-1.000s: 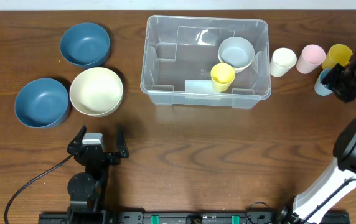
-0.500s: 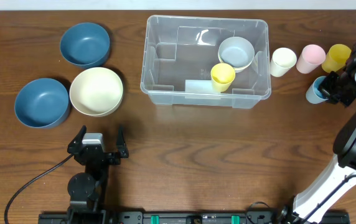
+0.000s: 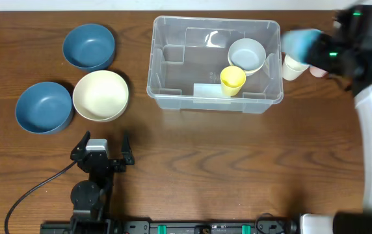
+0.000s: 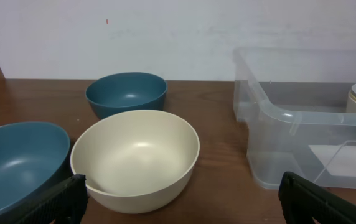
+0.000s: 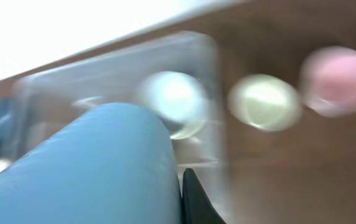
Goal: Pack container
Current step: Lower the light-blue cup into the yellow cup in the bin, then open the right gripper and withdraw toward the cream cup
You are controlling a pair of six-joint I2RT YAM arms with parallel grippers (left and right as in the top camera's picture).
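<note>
The right gripper carries the light blue cup over the yellow cup next, then down to nest in the yellow cup's empty opening (image 3: 233, 77).
The clear container (image 3: 166, 91) stands at the back middle of the table. Inside it are a pale grey-blue bowl (image 3: 246, 54) and a yellow cup (image 3: 232, 79). My right gripper (image 3: 322, 52) is shut on a light blue cup (image 3: 301, 43) and holds it in the air just right of the container's right rim, blurred by motion. The blue cup (image 5: 97, 168) fills the lower left of the right wrist view, with the container (image 5: 60, 87) behind it. My left gripper (image 3: 101, 155) is open and empty at the front left. The container's left end (image 4: 290, 118) shows in the left wrist view.
A white cup (image 3: 293, 66) and a pink cup (image 3: 317, 70) stand right of the container, partly hidden by my arm. Two dark blue bowls (image 3: 89, 46) (image 3: 43, 107) and a cream bowl (image 3: 100, 95) sit at the left. The cream bowl (image 4: 134, 158) lies just ahead of my left gripper.
My right gripper has lifted the light blue cup off the table at the far right and swung it left and up toward the container. The left arm has not moved.
</note>
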